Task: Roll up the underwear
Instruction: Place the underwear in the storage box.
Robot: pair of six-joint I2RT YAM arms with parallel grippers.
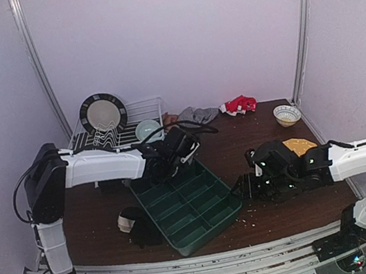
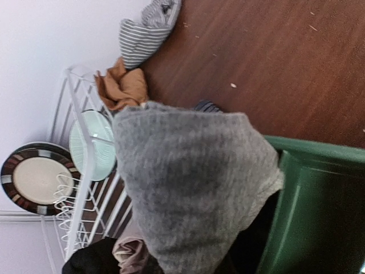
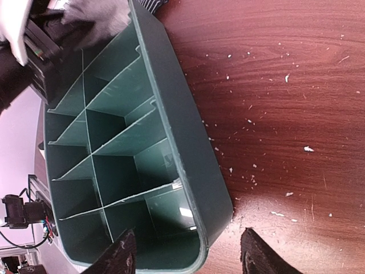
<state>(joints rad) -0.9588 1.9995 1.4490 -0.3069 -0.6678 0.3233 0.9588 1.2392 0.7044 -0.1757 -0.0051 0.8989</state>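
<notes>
My left gripper is above the tray's far-end corner section, so it should lower the light grey underwear into that section and release it there.
A light grey underwear fills the left wrist view and covers my left gripper's fingers, hanging over the far end of the green divided tray. My left gripper is shut on it. A beige-pink piece and a black one show just below it. A striped underwear and a tan cloth lie on the table behind. My right gripper is open astride the tray's near right corner, one finger inside the wall and one outside, touching neither side.
A white dish rack with a plate and a pale bowl stands at the back left. A red cloth and a small bowl sit at the back right. A black bundle lies left of the tray.
</notes>
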